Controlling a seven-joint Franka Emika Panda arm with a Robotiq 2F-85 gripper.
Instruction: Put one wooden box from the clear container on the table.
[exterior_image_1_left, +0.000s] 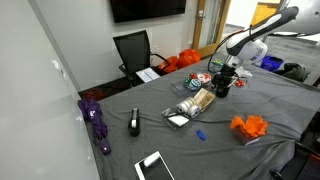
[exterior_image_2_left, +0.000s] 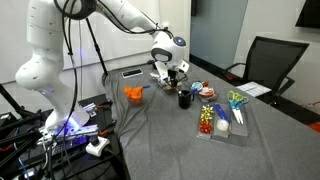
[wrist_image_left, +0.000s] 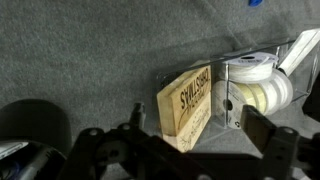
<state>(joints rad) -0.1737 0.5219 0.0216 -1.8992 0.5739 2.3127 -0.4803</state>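
Note:
My gripper is above the tilted wooden box, and the box is lined up between its open fingers. I will lower my gripper until the fingers are on both sides of the box, and then close.
A wooden box with printed lettering stands tilted on the grey cloth. It is inside a clear container that also holds rolls of ribbon. My gripper is open, with one finger on each side of the box and not closed on it. In an exterior view the gripper hovers low over the far end of the clear container and the wooden box. It also shows in an exterior view.
An orange object, a small blue item, a black tool, a purple umbrella and a white-edged tablet lie on the table. A black cup and a tray of colourful items stand near the gripper.

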